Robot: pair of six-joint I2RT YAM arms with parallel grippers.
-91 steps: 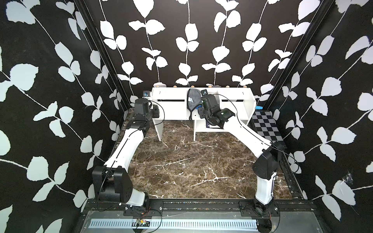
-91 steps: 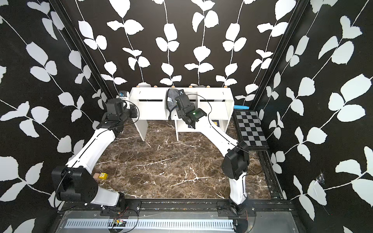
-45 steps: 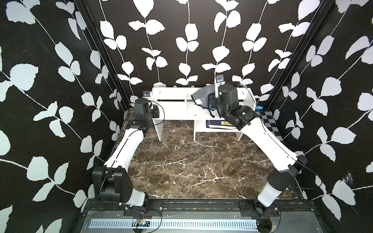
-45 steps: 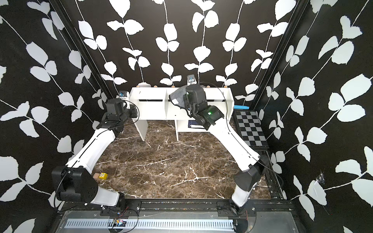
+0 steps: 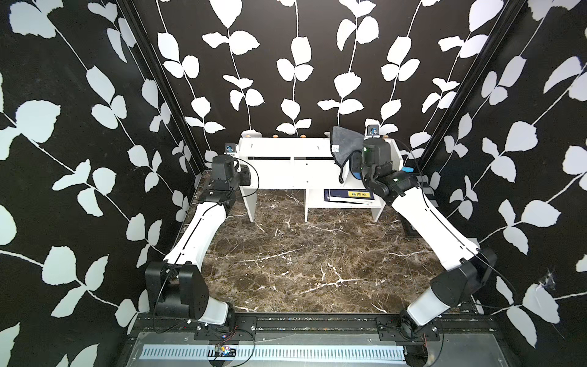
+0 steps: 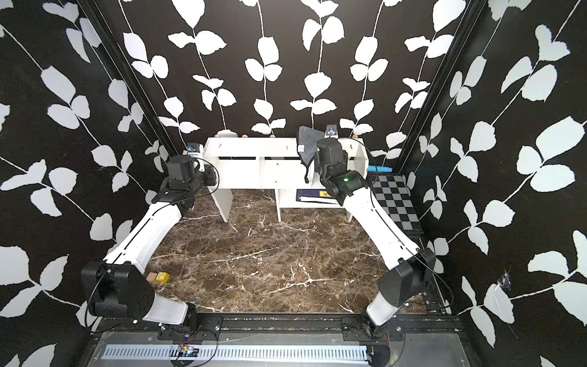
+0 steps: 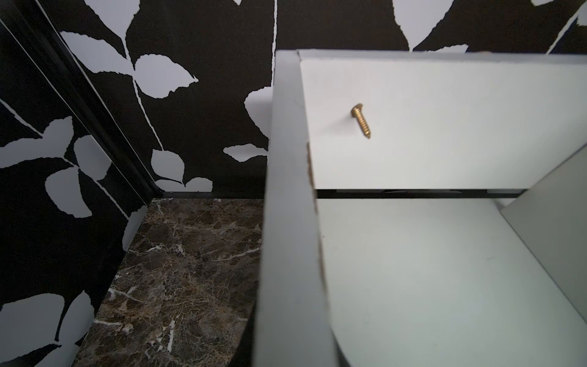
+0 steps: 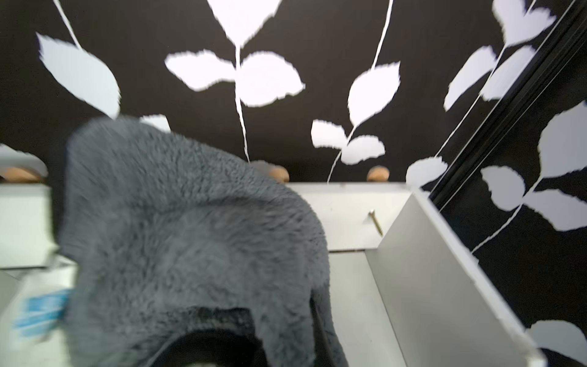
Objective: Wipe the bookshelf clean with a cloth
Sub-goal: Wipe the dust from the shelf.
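Observation:
My right gripper will next move back off the shelf and down to let go of the cloth, because the bare marble tabletop is below the gripper, toward my base.
The white bookshelf [image 5: 295, 165] [image 6: 254, 168] stands against the back wall in both top views. The grey cloth [image 5: 344, 144] [image 6: 305, 143] hangs over its upper right section, with a bit of blue underside below my wrist. My right gripper [image 5: 352, 160] [image 6: 313, 160] is shut on the cloth. In the right wrist view the cloth [image 8: 190, 238] covers the jaws, left of the shelf's right end board [image 8: 444, 270]. My left gripper [image 5: 245, 176] [image 6: 210, 176] is at the shelf's left end. In the left wrist view that end board [image 7: 292, 254] runs down between the jaws, which are closed on it.
A dark blue book [image 5: 348, 193] [image 6: 313, 194] lies in the lower compartment. A checkered board [image 6: 395, 203] sits right of the shelf with a blue object [image 6: 379, 169] behind it. Small blocks [image 6: 160, 277] lie by the left arm's base. Brass screws [image 7: 361, 120] [image 8: 376, 222] stick out of the back board.
My right arm has carried the cloth from the shelf's middle to its right section, stretching out along the right side. The left arm has stayed at the left end.

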